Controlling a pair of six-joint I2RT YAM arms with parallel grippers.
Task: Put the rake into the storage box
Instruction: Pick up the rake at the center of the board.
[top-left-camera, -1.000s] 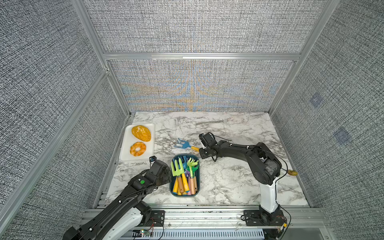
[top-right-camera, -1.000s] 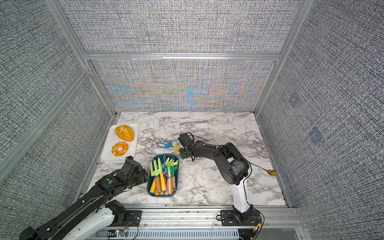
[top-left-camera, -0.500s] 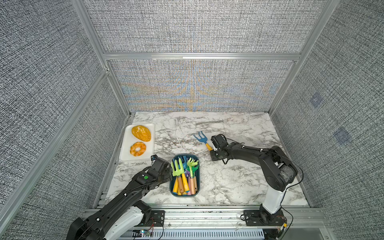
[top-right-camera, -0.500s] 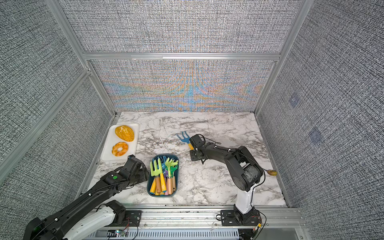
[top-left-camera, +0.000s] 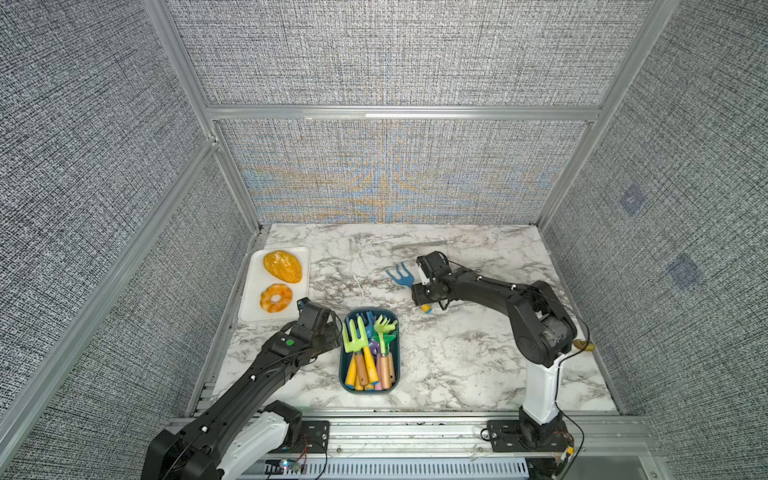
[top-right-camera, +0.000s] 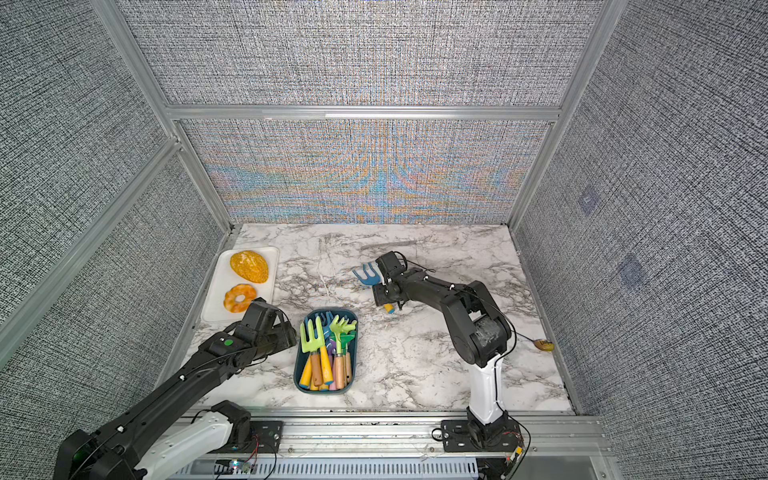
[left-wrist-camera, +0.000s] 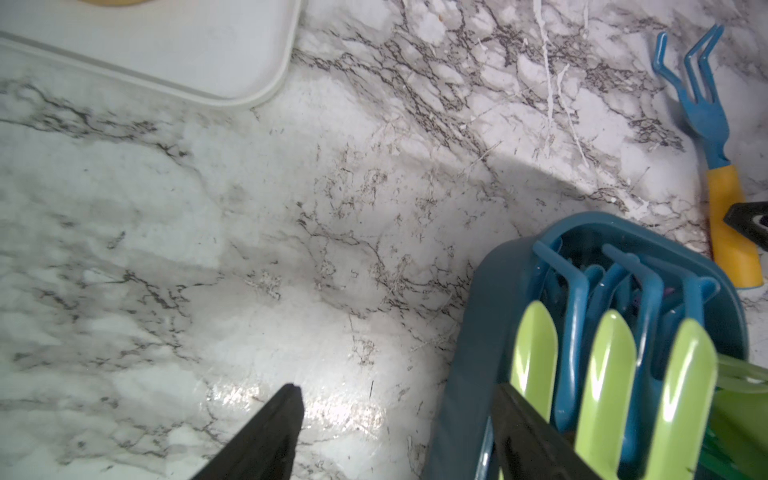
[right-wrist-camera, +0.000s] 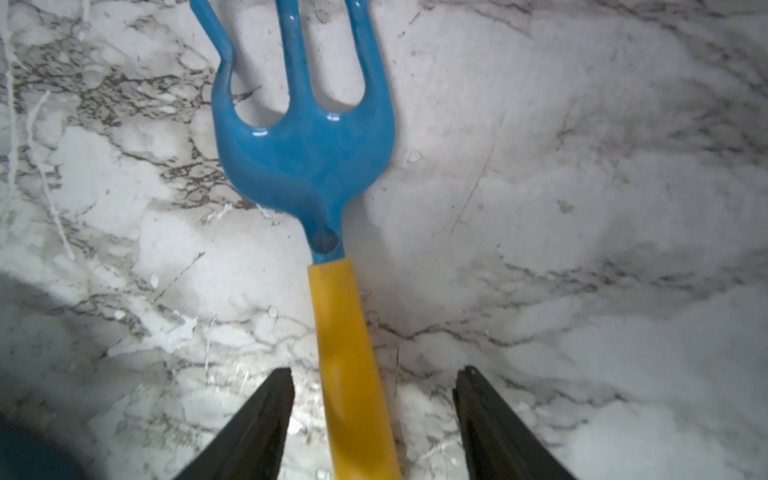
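Observation:
Next, my right gripper moves down and outward onto the handle's end by the blue head (right-wrist-camera: 336, 300), since that end lies below and outward of its open fingers.
The rake (top-left-camera: 400, 275) (top-right-camera: 368, 275), with a blue head and a yellow handle, lies flat on the marble behind and to the right of the storage box. My right gripper (right-wrist-camera: 378, 370) (top-left-camera: 420, 297) is open over the handle, a finger on each side with gaps between them and the handle. The rake head (right-wrist-camera: 311, 158) points away from that wrist. The storage box (top-left-camera: 341, 365) (top-right-camera: 296, 370) is a teal bin holding several toy garden tools. My left gripper (left-wrist-camera: 395, 387) (top-left-camera: 334, 332) is open at the box's left wall (left-wrist-camera: 469, 332), holding nothing.
A white tray (top-left-camera: 253, 309) with a bread roll and a doughnut sits at the left edge. Near the right wall lies a small yellow object (top-left-camera: 584, 345). A thin clear strip (top-left-camera: 419, 245) lies near the back.
My right gripper carried the rake from beside the box's far end toward the right, turning it, then opened around its handle. The left gripper shifted slightly toward the back, alongside the box.

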